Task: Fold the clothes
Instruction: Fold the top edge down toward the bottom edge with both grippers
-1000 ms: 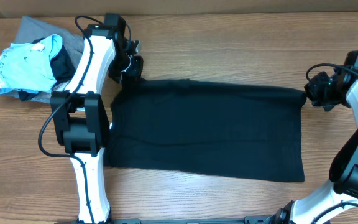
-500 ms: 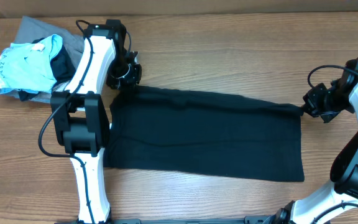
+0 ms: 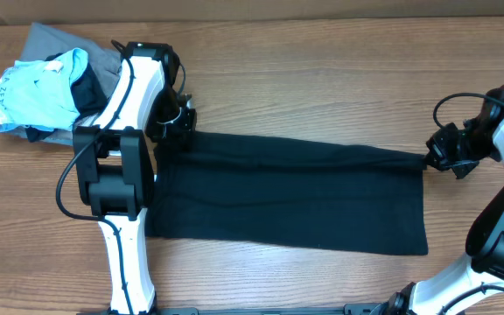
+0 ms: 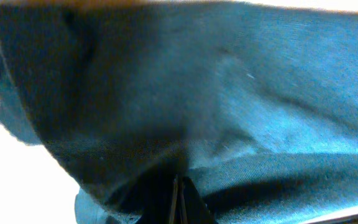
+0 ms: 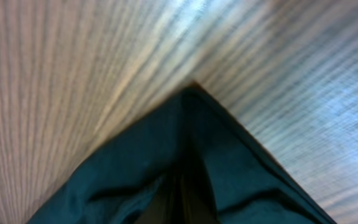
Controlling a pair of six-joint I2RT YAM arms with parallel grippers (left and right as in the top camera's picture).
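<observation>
The spread cloth already lies flat alongside. So my right gripper will next move the held corner back over the black shirt's side edge (image 3: 422,181) and release it there.
The black shirt (image 3: 291,197) lies spread across the middle of the wooden table, folded into a wide band. My left gripper (image 3: 173,122) is shut on its far left corner, and the cloth fills the left wrist view (image 4: 229,93). My right gripper (image 3: 440,156) is shut on its far right corner, which shows as a dark point of fabric in the right wrist view (image 5: 185,155). Both held corners are drawn toward the near side, so the far edge runs taut between them.
A pile with a light-blue garment (image 3: 38,87) on grey cloth (image 3: 46,39) lies at the far left corner of the table (image 3: 322,79). A cardboard edge (image 3: 234,9) runs along the back.
Both grippers have pulled the far edge of the shirt toward the near side, folding it over. The shirt's visible band has become narrower.
</observation>
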